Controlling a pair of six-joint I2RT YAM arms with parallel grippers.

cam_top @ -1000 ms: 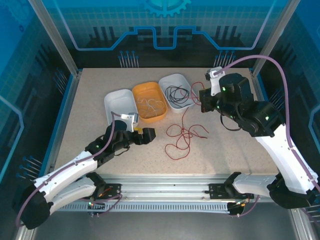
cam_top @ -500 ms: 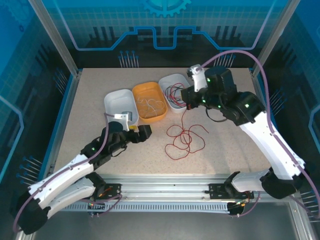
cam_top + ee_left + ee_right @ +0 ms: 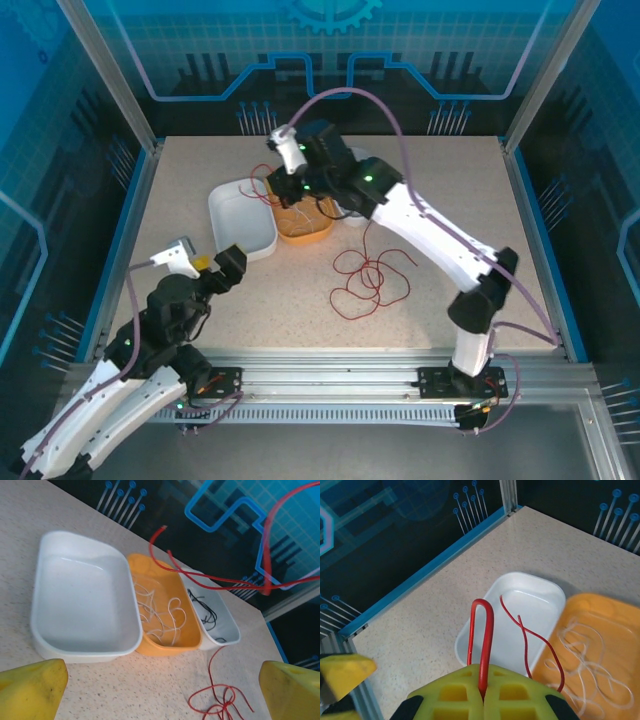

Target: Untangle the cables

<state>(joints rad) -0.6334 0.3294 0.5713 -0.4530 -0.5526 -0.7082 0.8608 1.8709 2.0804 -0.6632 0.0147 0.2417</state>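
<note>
Next, the right gripper lowers the red cable (image 3: pixel 488 630) into the empty white tray (image 3: pixel 522 602) and releases it, as the other trays already hold the white and black cables.
My right gripper (image 3: pixel 274 190) hangs above the orange tray, shut on the red cable (image 3: pixel 488 630), whose stiff loop sticks out past the closed yellow pads (image 3: pixel 482 681). From there the red cable (image 3: pixel 210 578)'s ends hang free in the air, and another red cable lies in a tangled pile (image 3: pixel 368 279) on the table. The white cable (image 3: pixel 161 613) lies in the orange tray (image 3: pixel 306 226). In the right white tray (image 3: pixel 226 630) lies the black cable (image 3: pixel 206 614). My left gripper (image 3: pixel 214 266) is open near the front left, nothing between its fingers (image 3: pixel 31 688).
The three trays stand side by side at the table's middle back. My right arm (image 3: pixel 430 235) stretches diagonally over the right tray and the table's centre. Blue frame rails (image 3: pixel 112 255) border the table left and right.
My right arm has swung left from the right tray to above the orange tray, carrying a red cable. My left arm has pulled back toward the front left.
</note>
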